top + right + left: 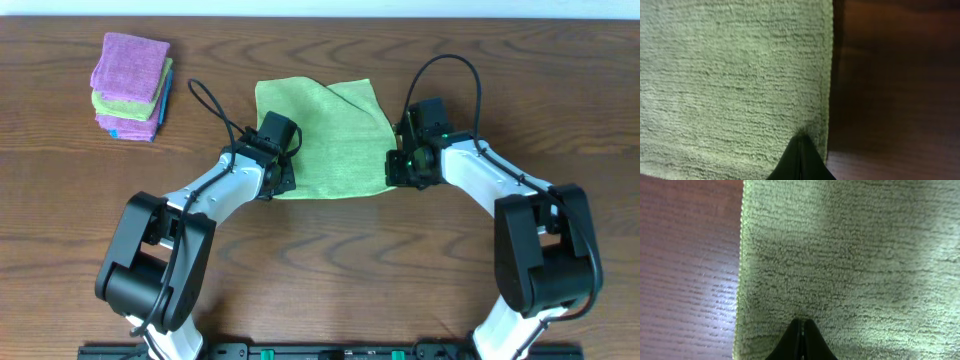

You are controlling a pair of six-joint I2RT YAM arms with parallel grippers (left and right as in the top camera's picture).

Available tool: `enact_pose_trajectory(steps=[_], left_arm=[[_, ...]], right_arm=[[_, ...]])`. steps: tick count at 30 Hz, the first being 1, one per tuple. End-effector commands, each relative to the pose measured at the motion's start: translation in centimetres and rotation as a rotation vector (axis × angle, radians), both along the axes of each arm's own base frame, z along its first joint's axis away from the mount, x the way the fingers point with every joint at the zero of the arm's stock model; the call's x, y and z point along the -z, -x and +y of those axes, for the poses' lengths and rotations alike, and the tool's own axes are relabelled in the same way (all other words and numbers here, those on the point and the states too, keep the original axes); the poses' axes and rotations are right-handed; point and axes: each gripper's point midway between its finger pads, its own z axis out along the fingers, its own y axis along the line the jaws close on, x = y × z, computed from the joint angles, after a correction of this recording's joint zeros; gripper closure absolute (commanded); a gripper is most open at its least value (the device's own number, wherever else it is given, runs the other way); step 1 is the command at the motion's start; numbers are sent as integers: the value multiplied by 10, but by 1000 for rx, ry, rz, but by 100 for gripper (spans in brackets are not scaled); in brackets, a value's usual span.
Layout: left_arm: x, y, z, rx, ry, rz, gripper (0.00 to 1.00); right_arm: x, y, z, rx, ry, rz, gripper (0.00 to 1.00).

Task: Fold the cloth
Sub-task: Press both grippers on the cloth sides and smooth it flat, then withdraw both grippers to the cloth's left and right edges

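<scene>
I should next drag the cloth back over the bare table by the cloth's near edge with my closed left gripper pressed on top of it and then lift off, because the cloth's far edge is creased.
A green cloth [325, 140] lies on the wooden table, with a creased flap at its far right corner. My left gripper [277, 186] is shut at the cloth's near left corner. In the left wrist view its closed fingertips [802, 321] press on top of the green cloth [850, 255] close to its left edge. My right gripper [397, 177] is shut at the near right corner. In the right wrist view its closed fingertips [801, 137] press on top of the puckered cloth [730, 75] just inside its right edge.
A stack of folded cloths [131, 85], purple on top with green, purple and blue below, sits at the far left. The brown wooden table [320, 270] surrounds the cloth. Black cables loop above both arms.
</scene>
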Motion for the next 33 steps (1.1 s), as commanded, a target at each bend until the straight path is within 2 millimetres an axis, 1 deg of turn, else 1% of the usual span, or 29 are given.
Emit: enact_pose_trajectory(steps=[1,5,10,12,16,20,23,25,27,29,31,33], left_arm=[[6,10,5,-16,-15,44,94],[8,23,10,-16,-38,98,94],[11,40,17,-15,-63,170,94],[11,47,17,-12,-62,202,94],[12,62,21,-22,-70,265,94],[11,71,18,-19,-52,301,94],[9,72,13,-15,-19,307,94],[1,69,11,-13,-5,286,95],[-13,65,9,-10,14,244,94],[-33,61,7,-7,38,188,94],[-54,60,7,-17,60,137,94],[-74,61,9,-26,74,91,94]], right_arm=[[15,17,-7,4,32,82,99],[17,39,-6,-2,20,177,99],[16,75,-9,0,29,327,98],[14,84,-9,-6,39,361,98],[11,95,-8,-11,52,400,99],[5,96,-8,-2,49,394,98],[-15,92,-7,1,36,341,98],[-35,88,-6,0,21,279,98],[-60,85,-5,-2,4,204,99],[-85,84,-5,-4,-17,128,98],[-111,87,-6,-6,-35,55,99],[-129,92,-8,-7,-48,8,98]])
